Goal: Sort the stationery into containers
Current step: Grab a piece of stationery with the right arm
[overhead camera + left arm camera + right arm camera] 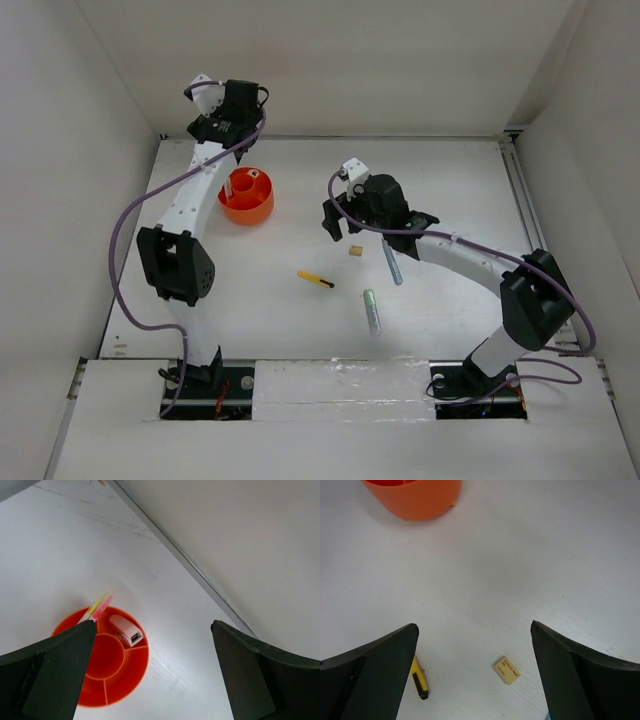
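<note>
Next, my right gripper will move down and back with a slight turn to straddle the tan eraser's long sides, since the eraser lies crooked below my open fingers.
The orange container (250, 212) stands at the back left. In the left wrist view this container (107, 660) has a white USB adapter (127, 629) in one compartment, and a pink pen (103, 606) and a yellow pen (97, 603) lean in another. My left gripper (153, 626) hangs open and empty high above it, off to one side. My right gripper (474, 627) is open over the tan eraser (507, 670), which lies between its fingers but lower down. The yellow-black utility knife (419, 680) lies by its left finger. A grey-blue pen (392, 262) and a pale green pen (372, 311) lie on the table.
White walls close the table in on the left, back and right. A metal rail (200, 575) runs along the foot of the back wall. The left arm's purple cable (130, 215) loops out to the left.
</note>
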Controlling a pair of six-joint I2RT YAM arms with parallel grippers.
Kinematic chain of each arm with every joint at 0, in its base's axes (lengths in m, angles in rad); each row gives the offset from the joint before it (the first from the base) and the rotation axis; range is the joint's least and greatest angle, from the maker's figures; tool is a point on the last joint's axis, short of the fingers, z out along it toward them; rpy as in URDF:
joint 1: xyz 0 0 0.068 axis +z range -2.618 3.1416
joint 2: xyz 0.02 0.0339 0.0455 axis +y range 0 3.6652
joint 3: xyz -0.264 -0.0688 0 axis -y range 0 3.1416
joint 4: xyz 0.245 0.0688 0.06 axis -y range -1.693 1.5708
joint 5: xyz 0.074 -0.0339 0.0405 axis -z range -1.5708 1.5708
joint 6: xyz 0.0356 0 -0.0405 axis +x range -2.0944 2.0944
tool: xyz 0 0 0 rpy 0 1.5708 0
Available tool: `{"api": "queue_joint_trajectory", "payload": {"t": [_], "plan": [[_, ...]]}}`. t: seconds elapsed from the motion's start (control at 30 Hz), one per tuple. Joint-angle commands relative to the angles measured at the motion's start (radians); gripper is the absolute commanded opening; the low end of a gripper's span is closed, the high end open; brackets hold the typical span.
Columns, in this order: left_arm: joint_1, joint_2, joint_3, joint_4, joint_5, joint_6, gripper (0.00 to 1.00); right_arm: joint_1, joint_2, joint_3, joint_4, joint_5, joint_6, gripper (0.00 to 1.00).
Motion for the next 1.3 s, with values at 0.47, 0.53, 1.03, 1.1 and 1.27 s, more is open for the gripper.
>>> {"api": "queue_joint_trajectory", "payload": {"t": [0.47,0.53,1.03,1.1,1.27], "plan": [[-0.066,-0.587,-0.422,-0.070,0.197,0.130,1.00,0.066,0.102,0.075,-0.473,0.609,0.381,1.00],[-0.066,-0.629,-0.457,-0.107,0.197,0.130,1.00,0.066,0.125,0.086,-0.486,0.609,0.390,1.00],[-0.012,-0.975,-0.948,0.097,0.315,0.278,1.00,0.086,0.130,0.016,-0.328,0.516,0.322,1.00],[-0.012,-0.945,-0.948,0.097,0.340,0.291,1.00,0.086,0.107,-0.024,-0.223,0.473,0.234,1.00],[-0.012,-0.879,-0.937,0.068,0.349,0.314,1.00,-0.001,0.107,-0.072,-0.120,0.229,-0.080,0.99]]}}
